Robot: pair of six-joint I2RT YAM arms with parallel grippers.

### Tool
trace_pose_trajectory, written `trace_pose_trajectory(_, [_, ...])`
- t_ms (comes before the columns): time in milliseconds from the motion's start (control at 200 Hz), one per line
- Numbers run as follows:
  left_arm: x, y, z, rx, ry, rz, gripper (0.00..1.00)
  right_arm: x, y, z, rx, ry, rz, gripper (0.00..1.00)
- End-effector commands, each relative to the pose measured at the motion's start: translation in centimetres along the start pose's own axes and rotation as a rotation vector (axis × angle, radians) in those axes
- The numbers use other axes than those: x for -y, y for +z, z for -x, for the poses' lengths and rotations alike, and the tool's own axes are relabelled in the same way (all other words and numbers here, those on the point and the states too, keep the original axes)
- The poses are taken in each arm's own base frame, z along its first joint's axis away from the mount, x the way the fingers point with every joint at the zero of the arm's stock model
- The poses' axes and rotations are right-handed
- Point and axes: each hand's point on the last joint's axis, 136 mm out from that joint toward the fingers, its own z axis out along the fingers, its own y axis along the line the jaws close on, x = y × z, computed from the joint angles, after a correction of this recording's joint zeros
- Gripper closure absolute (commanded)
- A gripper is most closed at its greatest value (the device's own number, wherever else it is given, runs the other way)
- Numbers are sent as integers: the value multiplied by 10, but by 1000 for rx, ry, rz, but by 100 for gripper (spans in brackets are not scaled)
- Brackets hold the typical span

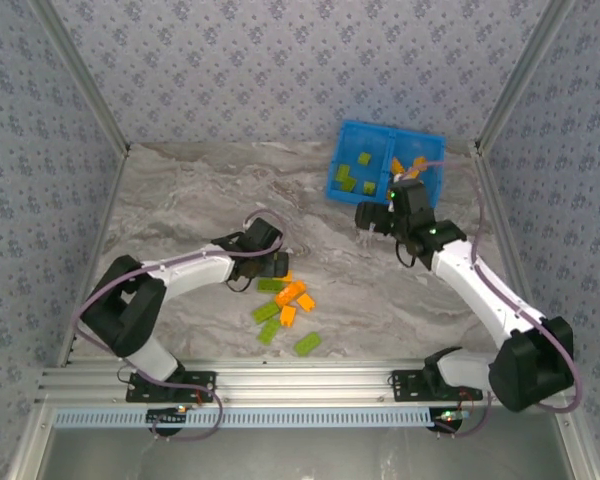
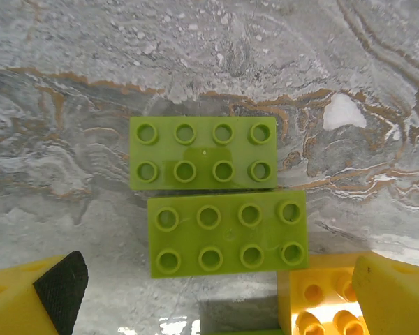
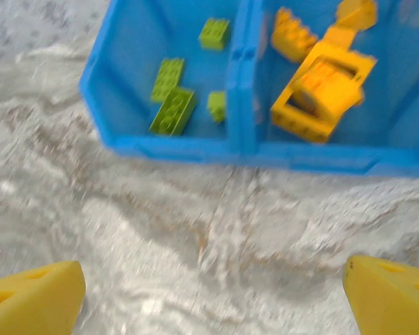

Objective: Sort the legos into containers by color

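Note:
My left gripper needs to go down next and close across the nearer lime green brick's short ends, because it lies midway between the open fingers.
Two lime green legos lie side by side on the marble table, an orange one touching the nearer brick's corner. My left gripper hangs open just short of them, empty; in the top view my left gripper sits at the pile's far edge. The blue tray holds several green legos in its left compartment and orange ones, with the open frame piece, in its right. My right gripper is open and empty above bare table before the tray.
Several loose green and orange bricks lie scattered near the table's front middle, between the arms. The tray stands at the back right, slightly turned. Patterned walls and metal posts close off the sides and back.

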Motion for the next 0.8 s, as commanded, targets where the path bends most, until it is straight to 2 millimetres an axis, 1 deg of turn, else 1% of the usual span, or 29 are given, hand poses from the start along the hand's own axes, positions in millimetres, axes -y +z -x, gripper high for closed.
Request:
trace_pose_trajectory(0, [13,6,15,28,-29,-42,2,-3,-7,-24,-45,4,-14,3])
trace_pose_trajectory(110, [8,13,14,26,-43,-4,7,-2,-14,-34,-58,-7,-35,3])
trace_pose_trajectory(190, [-2,14,14,41,-60,41,13,-4,-19,-36,-53,-9,-31,3])
trace_pose_trajectory(245, [-6,16,14,53,-70,53,17,-7,-23,-36,-48,-14,-22,3])
trace_pose_trajectory(340, [-5,22,13,43,-77,43,22,-10,-27,-34,-39,-23,-20,3])
trace_pose_trajectory(440, [-3,30,6,13,-82,36,30,-14,-31,-31,-29,-32,-16,3])
trace_pose_trajectory(555, [-3,33,0,-2,-103,22,34,-18,-37,-27,-15,-39,-14,3])
trace_pose_trajectory(620, [-4,32,-2,-1,-108,23,39,-20,-41,-26,-4,-44,-14,3])
trace_pose_trajectory(700, [-5,25,-1,8,-107,20,45,-22,-45,-24,8,-44,-10,3])
trace_pose_trajectory(760, [-4,13,4,26,-110,3,50,-22,-50,-22,18,-35,-8,3])
trace_pose_trajectory(795, [-1,2,11,50,-112,-18,52,-22,-53,-21,25,-30,-4,3])
